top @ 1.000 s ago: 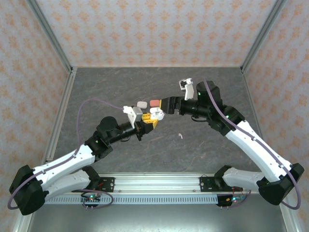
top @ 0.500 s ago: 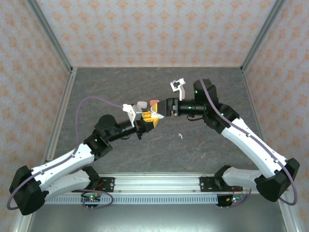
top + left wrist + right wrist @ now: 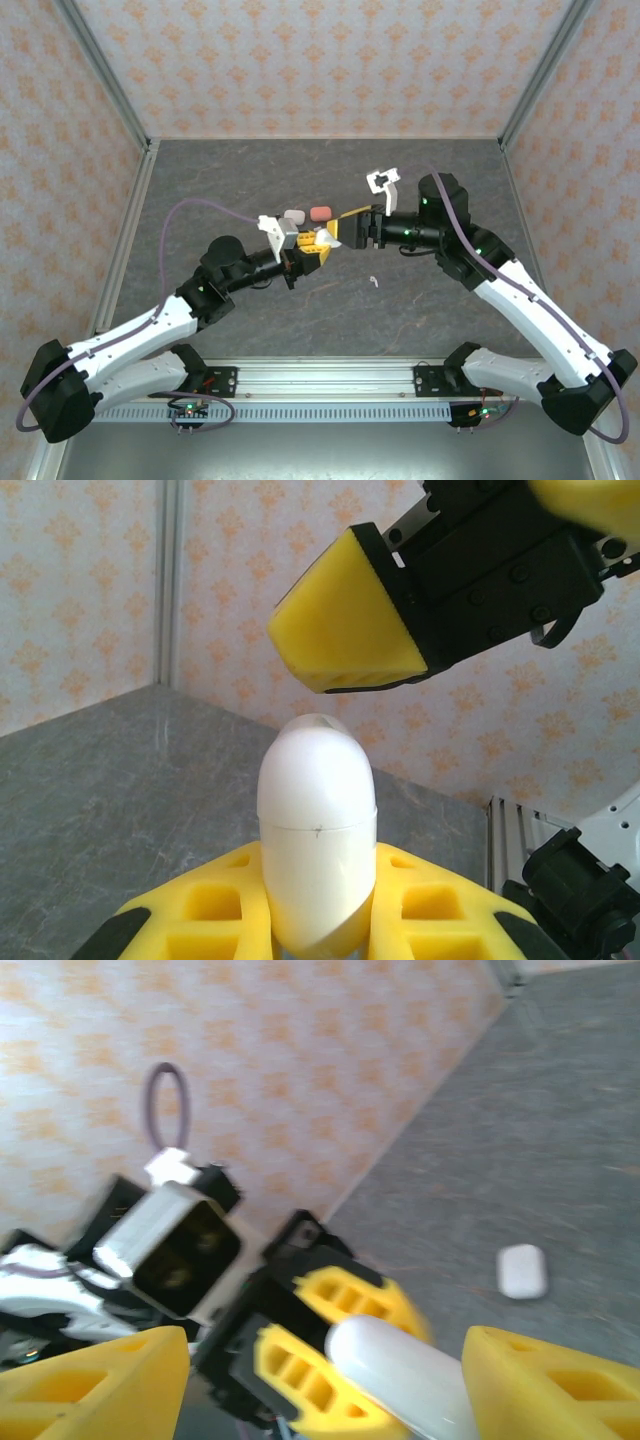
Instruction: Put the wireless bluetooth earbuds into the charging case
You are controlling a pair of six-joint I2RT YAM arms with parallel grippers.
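Observation:
The tabletop beside the coral-pink case is below my left gripper and outward of it. I will tip my left gripper downward and lower it outward to let go of the shut case.
My left gripper [image 3: 318,243] is shut on a white pebble-shaped charging case [image 3: 317,825], lid closed, held up above the table. The case's rounded end points at my right gripper [image 3: 338,231], which is open. In the right wrist view the case [image 3: 405,1375] lies between the right gripper's [image 3: 328,1375] spread yellow fingertips, touching neither. One right finger [image 3: 345,630] hangs just above the case in the left wrist view. A tiny white earbud [image 3: 373,282] lies on the table near the middle. Other earbuds are out of view.
A grey case [image 3: 293,217] and a coral-pink case [image 3: 320,213] sit on the dark table just behind the two grippers. A small white rounded case [image 3: 522,1270] lies on the table surface. Patterned walls with metal posts enclose the table.
The right gripper closed in on the held case, turned its wrist, then drew back slightly to the right. The left gripper kept its hold and shifted only a little.

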